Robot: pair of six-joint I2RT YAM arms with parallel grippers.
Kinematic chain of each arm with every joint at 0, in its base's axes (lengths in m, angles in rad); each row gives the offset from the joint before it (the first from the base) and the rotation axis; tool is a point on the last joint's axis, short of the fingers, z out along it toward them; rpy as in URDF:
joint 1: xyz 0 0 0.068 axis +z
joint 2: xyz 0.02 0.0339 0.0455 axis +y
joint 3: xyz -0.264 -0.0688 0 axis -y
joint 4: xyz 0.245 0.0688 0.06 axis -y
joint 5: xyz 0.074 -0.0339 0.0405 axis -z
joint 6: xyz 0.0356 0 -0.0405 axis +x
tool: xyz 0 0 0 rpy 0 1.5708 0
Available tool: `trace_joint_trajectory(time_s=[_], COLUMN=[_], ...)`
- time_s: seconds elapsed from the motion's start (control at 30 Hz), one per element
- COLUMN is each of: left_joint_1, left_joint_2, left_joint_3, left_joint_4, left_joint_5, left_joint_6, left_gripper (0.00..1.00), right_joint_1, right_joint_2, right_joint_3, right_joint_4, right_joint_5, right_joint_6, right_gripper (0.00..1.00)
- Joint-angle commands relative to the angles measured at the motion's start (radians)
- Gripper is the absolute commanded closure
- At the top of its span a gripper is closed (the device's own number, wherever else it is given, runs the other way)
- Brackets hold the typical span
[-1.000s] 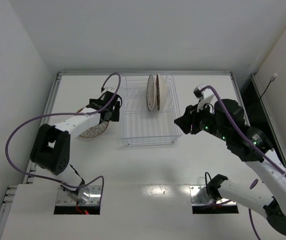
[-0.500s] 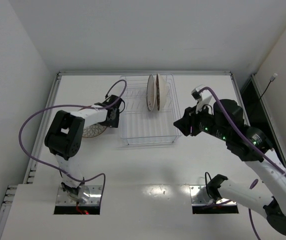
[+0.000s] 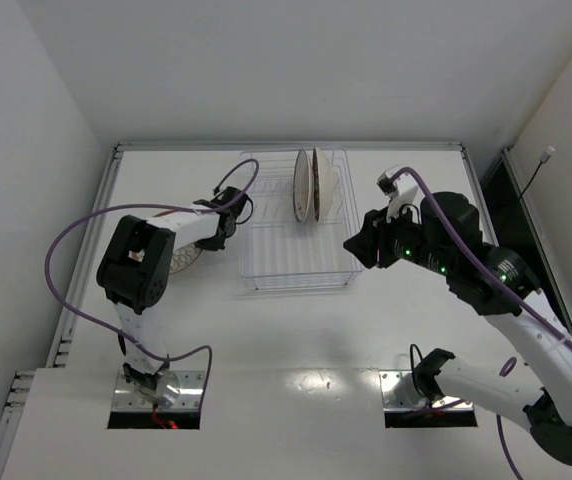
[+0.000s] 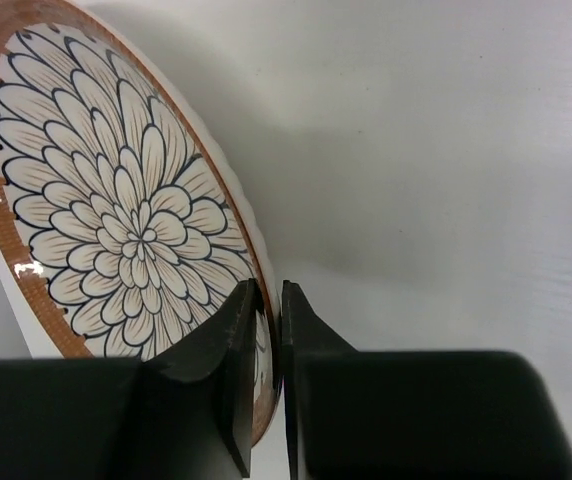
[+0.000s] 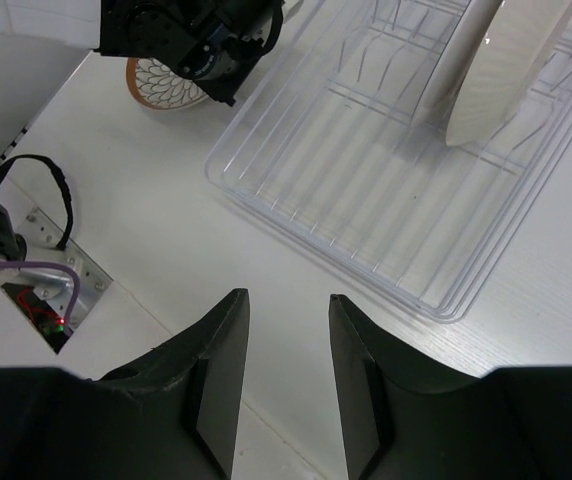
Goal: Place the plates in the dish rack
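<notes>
I will lift the brown-rimmed plate with my left gripper, outward over the rack's side, then down to the rack's empty wires beside the upright plates and release it.
A brown-rimmed plate point(image 4: 116, 200) with a white petal pattern lies on the table left of the dish rack point(image 3: 296, 262). My left gripper point(image 4: 269, 300) is shut on its rim, one finger over the patterned face and one outside it. From above, this gripper point(image 3: 230, 224) sits between the plate point(image 3: 182, 262) and the rack's left wall. Two plates point(image 3: 303, 186) point(image 3: 319, 180) stand upright on edge in the rack's far half. My right gripper point(image 5: 288, 300) hangs open and empty above the table by the rack's near right corner point(image 5: 446, 305).
The clear rack point(image 5: 366, 180) has thin tines along its floor, and its near half holds nothing. White walls close in the table on the left and back. Purple cables loop from both arms. The arm bases sit at the near edge.
My left gripper has gone from wide open to shut on the plate's rim, with the arm moved lower. The right arm has edged slightly left.
</notes>
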Motion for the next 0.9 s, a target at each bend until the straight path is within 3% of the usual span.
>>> trace_joint_trajectory(time_s=[0.0,0.27,0.43,0.53,0.6,0.63,0.87], left_joint_1=[0.011,0.011,-0.014,-0.029,-0.040,-0.040,0.041], left_joint_2=[0.021,-0.229,-0.346,-0.370,-0.371,-0.386,-0.412], left_joint_3=[0.015,0.101,0.478,0.698,0.765,0.774,0.522], left_joint_4=[-0.013,-0.105,-0.223,-0.211,-0.173,-0.092,0.402], left_joint_5=[0.081,0.002,0.002,0.172,0.333,0.480,0.936], left_joint_6=[-0.066,-0.144,-0.168,-0.159,-0.181,-0.191,-0.430], left_gripper=[1.00,1.00,1.00,1.00,1.00,1.00,1.00], right_joint_1=[-0.003,-0.003,-0.003,-0.003,-0.003,-0.003,-0.003], right_joint_2=[-0.001,-0.031,-0.062,-0.074,-0.085,-0.085,-0.140], right_joint_3=[0.042,0.042,0.033,0.023,0.010,0.010,-0.031], right_joint_4=[0.015,0.004,-0.006,-0.006,-0.016,-0.016,-0.029], right_joint_5=[-0.017,-0.017,-0.017,-0.003,0.008,0.008,0.017], right_joint_6=[0.010,0.041,0.050,0.050,0.050,0.050,0.061], right_gripper=[0.65,0.65,0.65,0.65,0.66,0.67,0.67])
